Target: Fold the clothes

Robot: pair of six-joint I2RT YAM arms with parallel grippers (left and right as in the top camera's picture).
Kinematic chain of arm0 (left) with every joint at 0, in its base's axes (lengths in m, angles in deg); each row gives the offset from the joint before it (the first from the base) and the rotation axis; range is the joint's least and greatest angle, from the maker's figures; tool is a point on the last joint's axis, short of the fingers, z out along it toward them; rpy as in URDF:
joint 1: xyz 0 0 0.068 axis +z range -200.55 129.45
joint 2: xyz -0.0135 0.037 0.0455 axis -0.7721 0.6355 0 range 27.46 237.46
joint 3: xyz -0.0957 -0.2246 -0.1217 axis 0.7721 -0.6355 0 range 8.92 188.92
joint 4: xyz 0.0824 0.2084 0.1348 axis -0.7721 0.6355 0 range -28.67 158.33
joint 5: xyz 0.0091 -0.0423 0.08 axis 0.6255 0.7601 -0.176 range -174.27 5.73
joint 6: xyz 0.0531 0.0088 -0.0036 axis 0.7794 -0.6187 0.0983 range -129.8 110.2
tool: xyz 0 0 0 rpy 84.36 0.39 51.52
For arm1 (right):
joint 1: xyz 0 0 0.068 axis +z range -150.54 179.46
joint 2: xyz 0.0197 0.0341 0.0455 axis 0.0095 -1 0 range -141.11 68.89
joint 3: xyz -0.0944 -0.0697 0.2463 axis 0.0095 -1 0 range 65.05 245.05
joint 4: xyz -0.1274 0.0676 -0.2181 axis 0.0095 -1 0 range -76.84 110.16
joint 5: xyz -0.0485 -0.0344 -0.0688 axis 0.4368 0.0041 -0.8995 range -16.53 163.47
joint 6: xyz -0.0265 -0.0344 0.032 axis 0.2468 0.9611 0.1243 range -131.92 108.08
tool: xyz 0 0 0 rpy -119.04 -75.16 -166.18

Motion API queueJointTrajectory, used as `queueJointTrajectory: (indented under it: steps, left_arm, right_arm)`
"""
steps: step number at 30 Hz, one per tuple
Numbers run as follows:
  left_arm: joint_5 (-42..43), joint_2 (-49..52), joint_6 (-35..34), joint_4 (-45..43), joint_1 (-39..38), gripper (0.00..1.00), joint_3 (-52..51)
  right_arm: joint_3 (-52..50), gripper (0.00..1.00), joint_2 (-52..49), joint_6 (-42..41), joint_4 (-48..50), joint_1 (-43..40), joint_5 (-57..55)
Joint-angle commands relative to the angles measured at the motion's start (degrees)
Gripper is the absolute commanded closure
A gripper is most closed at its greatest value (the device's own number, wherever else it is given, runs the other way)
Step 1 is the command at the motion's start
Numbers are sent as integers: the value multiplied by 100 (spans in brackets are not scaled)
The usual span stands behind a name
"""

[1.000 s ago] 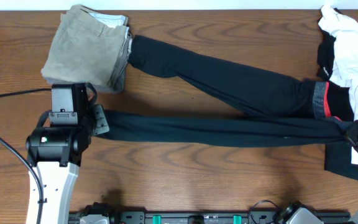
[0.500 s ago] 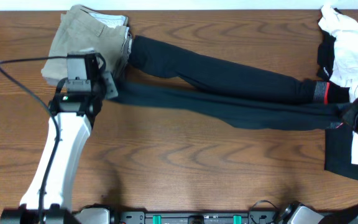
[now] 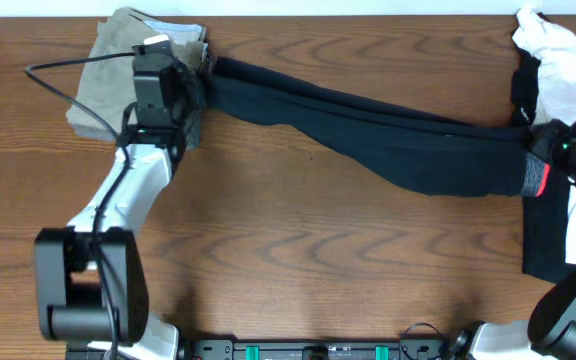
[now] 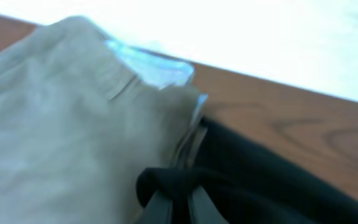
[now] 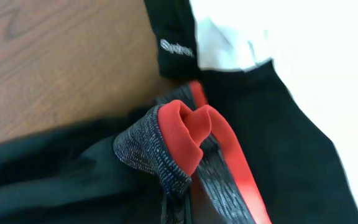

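Note:
The leggings' waistband comes down outward beside the white T-shirt next, set down by my right gripper, since the leggings already stretch lengthwise across the table.
The black leggings [image 3: 388, 130] lie stretched across the table, both legs laid one along the other. My left gripper [image 3: 190, 88] is shut on the ankle end of a leg [image 4: 185, 186], held at the edge of the khaki trousers. My right gripper [image 3: 558, 150] is shut on the red-and-grey waistband [image 5: 179, 134] at the right end; the red band [image 3: 541, 178] shows beside it. The fingertips of the right gripper are hidden under the bunched waistband in the right wrist view.
Folded khaki trousers [image 3: 133, 70] lie at the back left, also in the left wrist view [image 4: 55, 124]. A white printed T-shirt [image 3: 558, 60] lies at the back right corner. Another black garment [image 3: 546, 245] with a white label hangs at the right edge.
My left gripper carried the near leg away from me onto the far leg, up beside the khaki trousers. My right gripper moved the waistband back too.

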Motion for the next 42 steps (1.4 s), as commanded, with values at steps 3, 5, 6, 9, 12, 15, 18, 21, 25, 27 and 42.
queueJointTrajectory:
  steps: [3,5,6,9,12,15,18,21,25,27,42]
  left_arm:
    - [-96,533,92,-807,-151,94,107]
    - [-96,745,90,-988,-184,94,188]
    - [-96,866,81,-1001,-197,94,280]
    - [-96,1235,72,-979,-203,94,623]
    - [-94,1644,72,-859,-203,94,1141]
    - [-94,2006,72,-697,-203,94,1681]
    - [-94,2356,74,-455,-203,94,2216]
    - [-94,2605,74,-321,-203,94,2505]
    - [-94,2782,72,-260,-203,94,2533]
    - [-94,2848,74,-105,-203,94,2533]
    - [-101,3058,74,627,-201,67,2524]
  right_arm:
    - [101,99,-400,-92,590,278,-98]
    - [101,99,-514,-160,817,348,-125]
    - [101,99,-555,-192,898,358,-140]
    - [101,99,-682,-251,1141,374,-203]
    - [101,99,-789,-293,1290,374,-313]
    - [101,99,-903,-297,1410,374,-431]
    - [101,99,-1027,-295,1600,374,-437]
    - [101,99,-1147,-328,1827,374,-330]
    - [101,99,-1255,-413,2048,376,-247]
    - [101,99,-1257,-411,2100,376,-249]
    - [101,32,-1416,-409,2568,382,-243]
